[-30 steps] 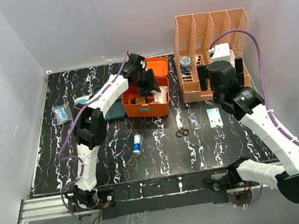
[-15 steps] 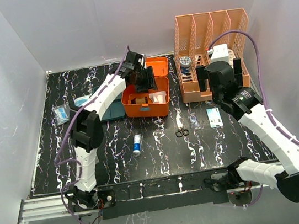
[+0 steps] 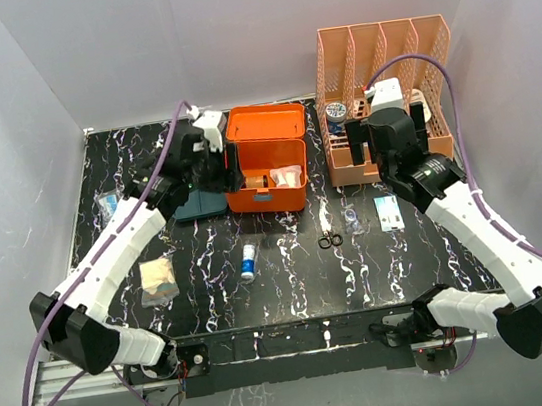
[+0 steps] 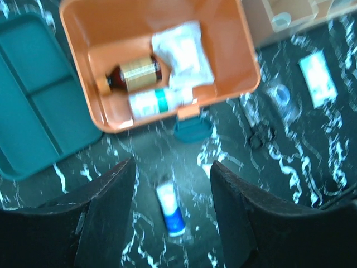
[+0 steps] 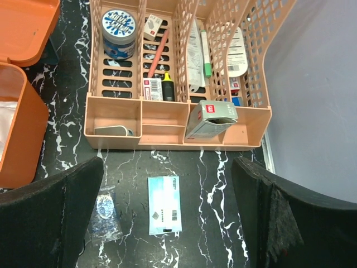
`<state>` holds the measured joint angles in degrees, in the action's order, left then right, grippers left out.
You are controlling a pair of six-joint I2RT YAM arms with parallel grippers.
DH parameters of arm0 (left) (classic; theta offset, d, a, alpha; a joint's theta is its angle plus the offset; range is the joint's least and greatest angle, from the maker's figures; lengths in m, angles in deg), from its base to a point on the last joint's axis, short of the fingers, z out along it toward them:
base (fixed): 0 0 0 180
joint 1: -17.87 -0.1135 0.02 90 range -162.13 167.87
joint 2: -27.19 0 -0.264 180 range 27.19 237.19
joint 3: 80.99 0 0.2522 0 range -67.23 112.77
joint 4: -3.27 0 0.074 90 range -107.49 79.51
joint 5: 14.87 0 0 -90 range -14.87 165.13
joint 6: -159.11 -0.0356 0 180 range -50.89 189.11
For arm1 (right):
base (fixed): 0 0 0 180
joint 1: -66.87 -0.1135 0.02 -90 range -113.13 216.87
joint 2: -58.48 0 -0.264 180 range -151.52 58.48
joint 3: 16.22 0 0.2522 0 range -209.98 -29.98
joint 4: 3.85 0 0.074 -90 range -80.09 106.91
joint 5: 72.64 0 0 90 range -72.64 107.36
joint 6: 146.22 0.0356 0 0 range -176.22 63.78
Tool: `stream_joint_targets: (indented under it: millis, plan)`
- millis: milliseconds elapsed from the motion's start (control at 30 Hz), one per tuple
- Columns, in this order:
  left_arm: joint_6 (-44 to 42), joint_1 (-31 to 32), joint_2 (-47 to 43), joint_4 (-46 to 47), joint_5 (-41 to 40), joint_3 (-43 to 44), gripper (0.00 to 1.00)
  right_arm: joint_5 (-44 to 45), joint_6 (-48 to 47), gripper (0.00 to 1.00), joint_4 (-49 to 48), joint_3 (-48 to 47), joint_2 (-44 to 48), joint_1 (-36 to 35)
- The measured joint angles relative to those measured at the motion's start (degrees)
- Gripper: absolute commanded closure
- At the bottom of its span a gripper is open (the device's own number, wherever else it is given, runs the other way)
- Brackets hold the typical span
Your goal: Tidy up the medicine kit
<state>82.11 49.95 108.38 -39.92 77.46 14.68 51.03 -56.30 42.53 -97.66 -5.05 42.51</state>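
Note:
My left gripper lowers next, then moves back onto the blue end of the white and blue tube (image 4: 170, 209) outside the open kit.
The orange medicine kit (image 3: 267, 191) stands open at the table's middle back, lid (image 3: 265, 123) tipped back. In the left wrist view the kit (image 4: 234, 33) holds a brown bottle (image 4: 134, 72), a white bottle with a teal band (image 4: 159, 101) and a white packet (image 4: 181, 53). Its teal divided tray (image 4: 39, 134) lies outside on the left, also seen from above (image 3: 203, 204). My left gripper (image 3: 214, 171) is open and empty above the kit's left front; between its fingers (image 4: 106, 212) lies a white and blue tube (image 4: 170, 209). My right gripper (image 3: 390, 136) is open and empty.
The peach file organizer (image 3: 380, 77) with stationery stands back right, a white box (image 5: 212, 118) in its front tray. Before it lie a blue-white packet (image 5: 164, 204), a small plastic bag (image 5: 105, 212) and scissors (image 3: 330, 240). A tan packet (image 3: 157, 277) and a blue packet (image 3: 110, 205) lie left.
My left gripper has drawn out of the kit and moved left, its arm swinging low to the left. The tan packet now shows. The right arm has hardly moved.

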Motion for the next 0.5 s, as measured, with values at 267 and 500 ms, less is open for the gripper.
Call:
stream_joint_targets:
  millis: [267,500]
  plan:
    - [3.5,0.0,-1.1,-2.8,2.2,-15.6,0.47,-2.5,1.3,0.02,-1.3,0.0,-3.5,0.0]
    - [9.0,0.0,3.2,-4.1,2.4,-18.1,0.47,-2.6,3.2,0.02,-1.1,0.0,-4.3,0.0]
